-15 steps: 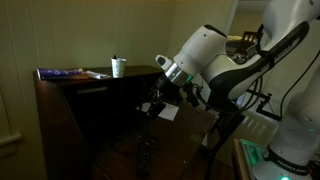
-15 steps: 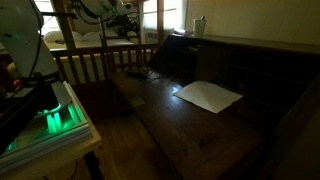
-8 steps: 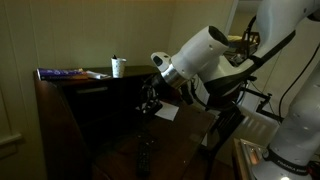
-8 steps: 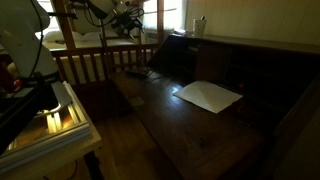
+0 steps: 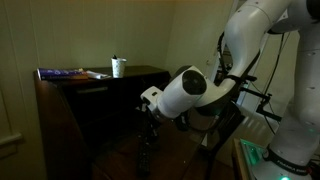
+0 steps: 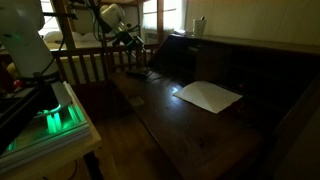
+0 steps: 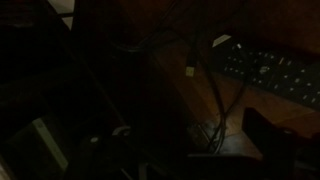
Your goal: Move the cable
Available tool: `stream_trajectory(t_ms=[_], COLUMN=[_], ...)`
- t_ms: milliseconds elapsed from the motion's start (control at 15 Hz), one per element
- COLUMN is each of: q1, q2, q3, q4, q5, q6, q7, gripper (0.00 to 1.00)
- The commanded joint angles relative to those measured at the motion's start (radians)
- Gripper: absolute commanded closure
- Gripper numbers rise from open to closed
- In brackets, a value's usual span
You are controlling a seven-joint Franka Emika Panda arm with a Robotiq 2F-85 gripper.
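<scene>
Next, my gripper moves down slightly onto the part of the dark cables past the yellowish plug.
The scene is very dark. In the wrist view, thin dark cables (image 7: 216, 100) run across the brown wooden desk surface, and one ends in a small yellowish plug (image 7: 190, 70). My gripper (image 7: 190, 150) hangs just above these cables. Its dark fingers show at either side with a gap between them, so it looks open and empty. In an exterior view the gripper (image 5: 150, 125) is low over the desk. In the first exterior view the cable itself is too dark to make out; in the second, thin cables show on the desk under the gripper (image 6: 135, 40), which is near the desk's far end.
A long dark remote-like bar (image 7: 270, 70) lies beside the cables and also shows in an exterior view (image 5: 145, 158). A white cup (image 5: 118, 67) and books (image 5: 65, 73) sit on the desk top. White paper (image 6: 210, 96) lies on the desk. My arm's green-lit base stands on a side table next to the desk.
The arm has swung down and forward, and the gripper has dropped from mid-height to just above the desk surface and cables.
</scene>
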Motion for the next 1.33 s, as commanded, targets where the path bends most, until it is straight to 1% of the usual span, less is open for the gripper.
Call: stream_trajectory(t_ms=[0,67,333,400,467,600,733,867,933,1000,1067,1133,1267], q1=[0.180,0.197,0.205,0.231,0.272,0.335,0.382,0.413,0.423,0.432,0.439,0.447,0.458], q2=[-0.025,-0.030,-0.065,-0.050,-0.037,-0.012,0.005,0.021,0.028,0.037,0.046,0.054,0.065], q3=[-0.191,-0.209,-0.213,-0.237,-0.280,-0.335,-0.375,-0.403,-0.414,-0.422,-0.429,-0.435,-0.442], q4=[0.001,0.003,0.003,0.011,0.018,0.031,0.040,0.051,0.056,0.063,0.071,0.078,0.090], q5=[0.036,0.037,0.039,0.022,0.018,0.018,0.010,0.000,-0.002,-0.001,-0.002,-0.005,-0.004], q6=[0.052,0.055,0.056,0.054,0.064,0.064,0.060,0.066,0.071,0.076,0.079,0.080,0.085], q7=[-0.010,-0.011,-0.013,-0.001,-0.001,-0.009,-0.007,-0.002,-0.003,-0.009,-0.013,-0.016,-0.026], gripper=[0.00,0.00,0.00,0.00,0.00,0.00,0.00,0.00,0.25,0.28,0.34,0.43,0.56])
